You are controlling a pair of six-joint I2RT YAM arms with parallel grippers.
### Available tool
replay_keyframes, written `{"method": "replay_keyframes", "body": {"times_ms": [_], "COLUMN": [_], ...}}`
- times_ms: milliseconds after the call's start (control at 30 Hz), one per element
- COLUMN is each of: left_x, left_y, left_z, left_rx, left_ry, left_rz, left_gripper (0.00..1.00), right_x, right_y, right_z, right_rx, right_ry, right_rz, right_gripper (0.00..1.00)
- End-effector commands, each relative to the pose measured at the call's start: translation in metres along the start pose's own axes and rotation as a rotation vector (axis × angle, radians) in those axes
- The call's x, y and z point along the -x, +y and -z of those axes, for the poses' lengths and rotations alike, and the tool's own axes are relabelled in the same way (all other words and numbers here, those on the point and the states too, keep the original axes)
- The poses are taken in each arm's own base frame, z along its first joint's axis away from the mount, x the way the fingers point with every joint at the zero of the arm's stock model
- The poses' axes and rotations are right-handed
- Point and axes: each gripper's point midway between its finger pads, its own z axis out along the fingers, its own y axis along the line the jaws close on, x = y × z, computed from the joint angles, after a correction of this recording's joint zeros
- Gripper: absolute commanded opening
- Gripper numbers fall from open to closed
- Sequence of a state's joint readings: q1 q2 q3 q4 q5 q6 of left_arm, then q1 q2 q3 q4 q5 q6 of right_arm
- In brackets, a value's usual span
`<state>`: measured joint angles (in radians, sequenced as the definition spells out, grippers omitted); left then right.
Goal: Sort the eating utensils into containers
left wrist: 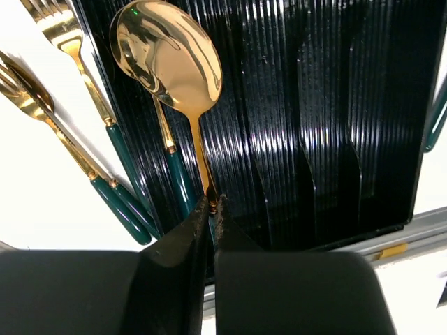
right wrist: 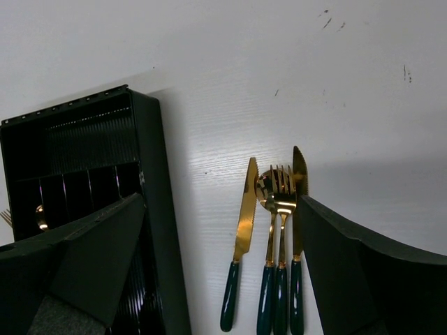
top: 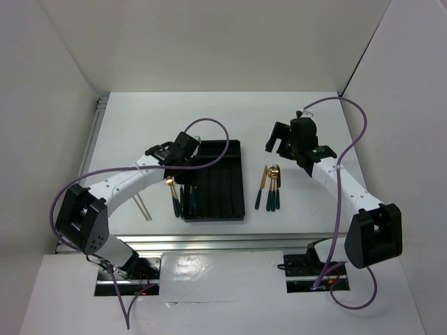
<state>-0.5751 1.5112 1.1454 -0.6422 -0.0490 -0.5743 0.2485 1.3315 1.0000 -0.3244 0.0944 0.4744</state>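
Observation:
Next, my left gripper lowers and releases the spoon in the section of the tray by the forks, where a green-handled utensil with a matching rounded head lies.
My left gripper (left wrist: pixel 213 204) is shut on the thin gold neck of a spoon (left wrist: pixel 167 59) and holds it over the left part of the black tray (left wrist: pixel 328 118). A second green-handled utensil (left wrist: pixel 178 178) lies under the spoon. Two gold forks (left wrist: pixel 66 42) lie on the white table beside the tray's edge. In the top view the left gripper (top: pixel 186 162) is at the tray's (top: pixel 222 183) left side. My right gripper (right wrist: pixel 223 241) is open and empty, hovering above two knives, a spoon and a fork (right wrist: pixel 278 209) to the right of the tray (right wrist: pixel 77 160).
A pair of pale chopsticks (top: pixel 144 207) lies on the table left of the tray. The loose utensil group (top: pixel 269 187) lies between the tray and the right arm. White walls enclose the table, and a metal rail (top: pixel 209 241) runs along the near edge.

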Motion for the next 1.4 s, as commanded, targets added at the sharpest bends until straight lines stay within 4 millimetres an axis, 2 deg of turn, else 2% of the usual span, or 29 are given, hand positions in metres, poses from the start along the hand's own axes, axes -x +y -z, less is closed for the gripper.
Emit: {"method": "replay_keyframes", "body": {"times_ms": [0, 167, 400, 800, 833, 933, 1067, 1267, 1367], "left_x": [0.005, -0.003, -0.005, -0.025, -0.022, -0.018, -0.022, -0.019, -0.012], "left_y": [0.001, 0.01, 0.019, 0.034, 0.032, 0.034, 0.037, 0.034, 0.03], "left_z": [-0.008, -0.022, -0.027, -0.047, -0.046, -0.047, -0.049, -0.044, -0.038], "left_rx": [0.015, 0.071, 0.122, 0.188, 0.183, 0.201, 0.21, 0.193, 0.178], "left_ry": [-0.019, 0.029, 0.032, 0.112, 0.105, 0.095, 0.112, 0.1, 0.072], "left_rz": [-0.005, 0.004, 0.001, 0.002, -0.008, -0.01, -0.021, -0.018, -0.016], "left_gripper": [0.0, 0.0, 0.0, 0.0, 0.0, 0.02, 0.1, 0.27, 0.33], "right_x": [0.018, 0.017, 0.015, 0.015, 0.015, 0.015, 0.015, 0.015, 0.015], "right_y": [0.003, 0.0, -0.001, -0.001, -0.001, -0.001, -0.002, -0.002, -0.002], "right_z": [0.011, 0.011, 0.012, 0.012, 0.012, 0.012, 0.012, 0.012, 0.012], "right_rx": [0.005, -0.009, -0.009, -0.009, -0.009, -0.009, -0.009, -0.009, -0.009], "right_ry": [-0.055, -0.053, -0.053, -0.053, -0.053, -0.053, -0.053, -0.053, -0.053], "right_rz": [-0.009, -0.008, -0.008, -0.008, -0.008, -0.008, 0.001, 0.001, 0.001], "right_gripper": [0.97, 0.97, 0.97, 0.97, 0.97, 0.97, 0.97, 0.97, 0.97]}}
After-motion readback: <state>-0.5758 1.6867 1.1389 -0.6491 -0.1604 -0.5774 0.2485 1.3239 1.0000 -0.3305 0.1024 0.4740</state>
